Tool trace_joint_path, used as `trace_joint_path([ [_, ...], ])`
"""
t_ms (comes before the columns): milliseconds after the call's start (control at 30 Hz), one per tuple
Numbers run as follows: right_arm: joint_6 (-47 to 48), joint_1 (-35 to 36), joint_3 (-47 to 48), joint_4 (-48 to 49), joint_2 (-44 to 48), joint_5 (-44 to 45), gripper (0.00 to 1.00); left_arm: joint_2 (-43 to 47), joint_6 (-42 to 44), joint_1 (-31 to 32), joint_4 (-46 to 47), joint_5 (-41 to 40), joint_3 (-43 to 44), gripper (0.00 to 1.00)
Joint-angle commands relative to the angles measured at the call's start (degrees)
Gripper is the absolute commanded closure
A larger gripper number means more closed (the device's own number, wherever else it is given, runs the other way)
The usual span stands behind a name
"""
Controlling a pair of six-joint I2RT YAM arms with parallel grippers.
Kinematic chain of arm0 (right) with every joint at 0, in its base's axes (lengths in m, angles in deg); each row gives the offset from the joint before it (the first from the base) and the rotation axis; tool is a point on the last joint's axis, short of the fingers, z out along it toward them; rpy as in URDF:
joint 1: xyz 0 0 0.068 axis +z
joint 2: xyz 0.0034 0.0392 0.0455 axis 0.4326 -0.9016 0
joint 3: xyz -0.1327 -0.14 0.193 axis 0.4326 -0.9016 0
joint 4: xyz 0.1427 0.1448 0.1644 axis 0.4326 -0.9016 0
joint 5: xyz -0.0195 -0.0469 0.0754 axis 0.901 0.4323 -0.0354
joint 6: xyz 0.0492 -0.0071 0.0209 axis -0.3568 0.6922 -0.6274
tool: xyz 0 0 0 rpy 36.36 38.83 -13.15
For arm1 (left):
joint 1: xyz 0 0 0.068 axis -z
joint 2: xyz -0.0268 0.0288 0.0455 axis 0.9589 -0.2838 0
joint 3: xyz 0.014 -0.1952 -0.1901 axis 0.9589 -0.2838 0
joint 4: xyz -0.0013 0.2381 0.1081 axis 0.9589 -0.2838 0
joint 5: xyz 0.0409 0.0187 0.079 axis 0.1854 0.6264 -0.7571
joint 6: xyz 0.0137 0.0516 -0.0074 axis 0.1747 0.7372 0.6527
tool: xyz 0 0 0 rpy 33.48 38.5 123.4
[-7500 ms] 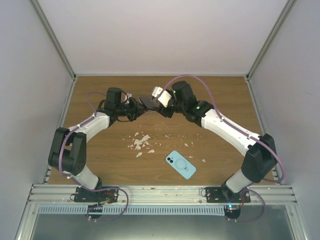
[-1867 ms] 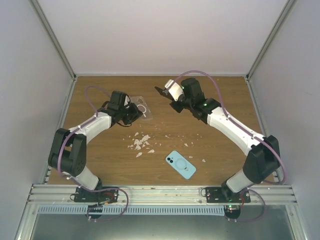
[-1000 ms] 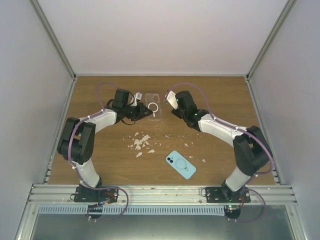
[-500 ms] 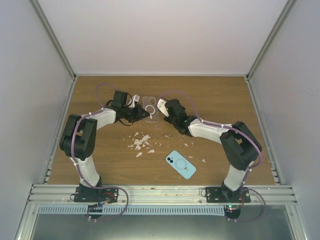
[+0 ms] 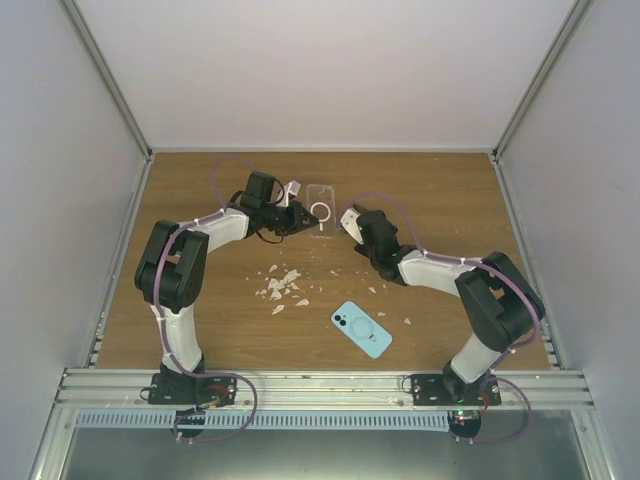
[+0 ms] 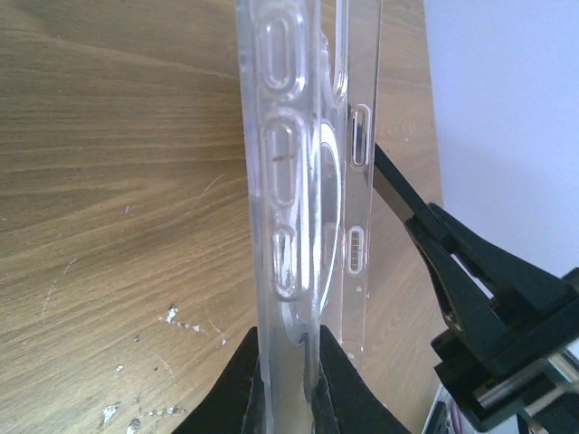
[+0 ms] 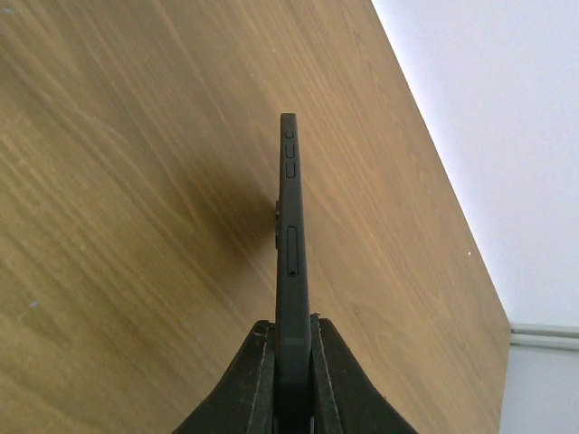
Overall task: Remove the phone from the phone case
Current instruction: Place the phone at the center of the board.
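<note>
The robot's left gripper will next take the empty case to the bare wood beside the crumbs, lower it and let it go, because the wood is below, to the left in the top view.
The clear phone case (image 5: 319, 207) is held flat over the back middle of the table, its ringed back facing up, with my left gripper (image 5: 296, 218) shut on its left edge. In the left wrist view the case (image 6: 289, 181) rises between the two black fingertips (image 6: 237, 384), empty, with its button cut-outs showing. The black phone (image 7: 291, 235) is out of the case and stands edge-on in my right gripper (image 7: 292, 362), which is shut on its bottom edge. From above, the right gripper (image 5: 352, 228) is just right of the case and apart from it.
A light blue phone (image 5: 361, 329) with a ring on its back lies flat at the near middle. White crumbs (image 5: 282, 285) are scattered left of it. The wooden table (image 5: 450, 190) is walled on three sides.
Over the last second the left gripper has carried the case to the right. The right arm has folded in and pulled back with the phone. Earlier, both grippers met on the cased phone.
</note>
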State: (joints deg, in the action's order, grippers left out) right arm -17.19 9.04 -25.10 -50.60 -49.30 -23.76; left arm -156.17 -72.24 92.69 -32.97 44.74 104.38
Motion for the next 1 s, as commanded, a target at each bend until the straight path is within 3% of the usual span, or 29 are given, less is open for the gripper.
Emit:
trace_joint_path([
  [0,-0.5,0.4,-2.4,2.7,4.0,0.7,1.00,-1.3,0.0,-0.1,2.3,-1.2,0.3,1.00],
  [200,-1.8,4.0,-8.4,3.3,5.3,1.8,0.99,-1.3,0.2,0.0,1.7,-1.9,1.2,1.00],
  [567,-6.4,10.3,-11.7,0.9,3.6,4.4,0.76,-1.7,0.8,-0.1,-0.2,-5.1,2.4,1.00],
  [767,-7.8,12.1,-11.3,-0.7,2.7,3.9,0.72,-1.6,0.9,0.1,-0.2,-5.2,3.1,1.00],
  [967,-8.0,12.9,-11.7,-1.4,3.2,2.8,0.51,-0.2,0.8,0.0,0.5,-5.5,1.0,1.00],
])
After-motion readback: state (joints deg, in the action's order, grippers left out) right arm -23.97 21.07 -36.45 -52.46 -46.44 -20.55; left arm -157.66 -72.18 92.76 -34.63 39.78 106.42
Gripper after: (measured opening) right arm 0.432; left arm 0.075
